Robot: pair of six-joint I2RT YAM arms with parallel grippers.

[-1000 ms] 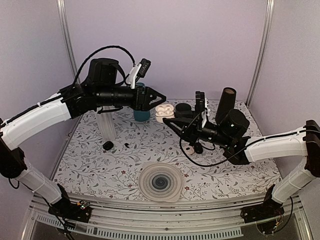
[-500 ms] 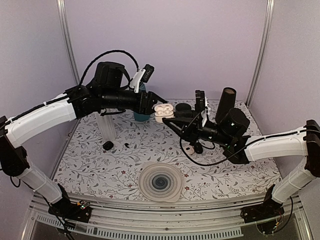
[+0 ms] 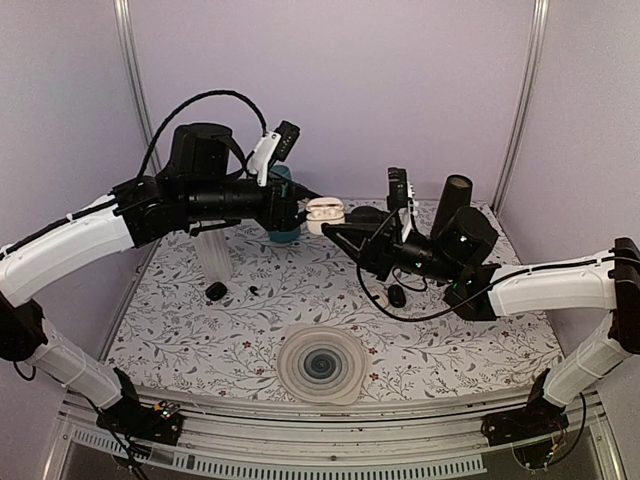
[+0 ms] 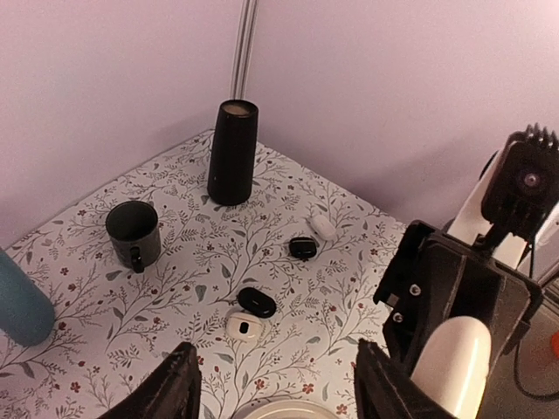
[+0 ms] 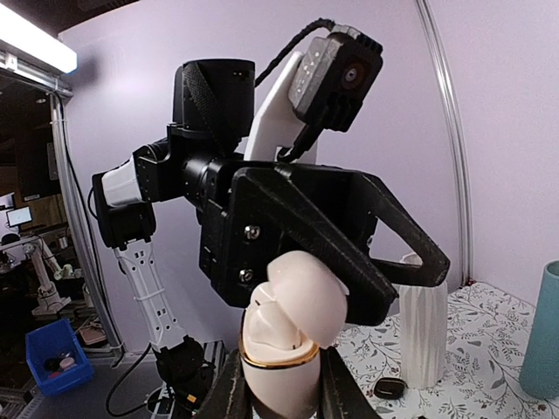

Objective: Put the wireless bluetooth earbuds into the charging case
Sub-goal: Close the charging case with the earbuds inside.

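The open tabletop is free beyond the round ribbed disc, so the robot's right gripper will next go down there, tilt its fingers downward and let go of the charging case (image 3: 323, 211).
The charging case (image 5: 284, 367) is white with a gold rim, and my right gripper (image 5: 281, 384) is shut on its base, holding it upright in the air. Its lid (image 5: 310, 297) is tipped part-way open, and white earbuds (image 5: 266, 319) sit inside. My left gripper (image 3: 303, 207) is open right beside the case (image 3: 323, 211). One of its black fingers (image 5: 349, 231) runs close behind the lid; I cannot tell if they touch. In the left wrist view the left gripper (image 4: 278, 393) frames only the table, with the case (image 4: 450, 362) off to the right.
On the floral table are a teal bottle (image 3: 283, 225), a white ribbed vase (image 3: 213, 255), a tall black cylinder (image 3: 450, 208), a black mug (image 4: 133, 234), a round ribbed disc (image 3: 320, 365), black oval cases (image 4: 257, 302) (image 3: 216, 291) and a small white piece (image 4: 245, 326).
My right gripper has carried the case up and slightly left, closer to the left gripper. The left arm pushed forward, then drew back a little.
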